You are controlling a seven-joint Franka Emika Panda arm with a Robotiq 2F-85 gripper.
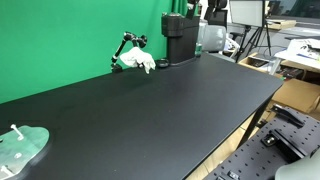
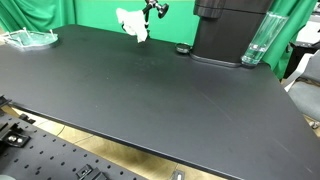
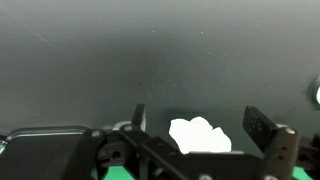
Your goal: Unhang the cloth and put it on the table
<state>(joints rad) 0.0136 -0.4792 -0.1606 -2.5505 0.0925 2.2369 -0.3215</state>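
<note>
My open gripper needs to go down next and turn toward the black stand and onto the cloth's loose hanging end (image 1: 149, 63) (image 3: 200, 131), because that end hangs clear of the stand's arm.
A white cloth (image 1: 134, 61) hangs from a small black jointed stand (image 1: 127, 42) at the back of the black table (image 1: 150, 110), in front of the green backdrop. Both exterior views show it (image 2: 132, 24). In the wrist view my gripper (image 3: 195, 110) is open, and the cloth (image 3: 200, 136) shows between its two fingers without being held. I cannot tell how far the fingers are from it. I can make out the gripper at the top edge of exterior view 1, but not in exterior view 2.
A black machine (image 2: 225, 30) stands at the back of the table with a clear bottle (image 2: 258, 40) beside it and a small black round thing (image 2: 182, 49) in front. A clear greenish dish (image 1: 22, 146) sits at the far end. Equipment surrounds the table edges.
</note>
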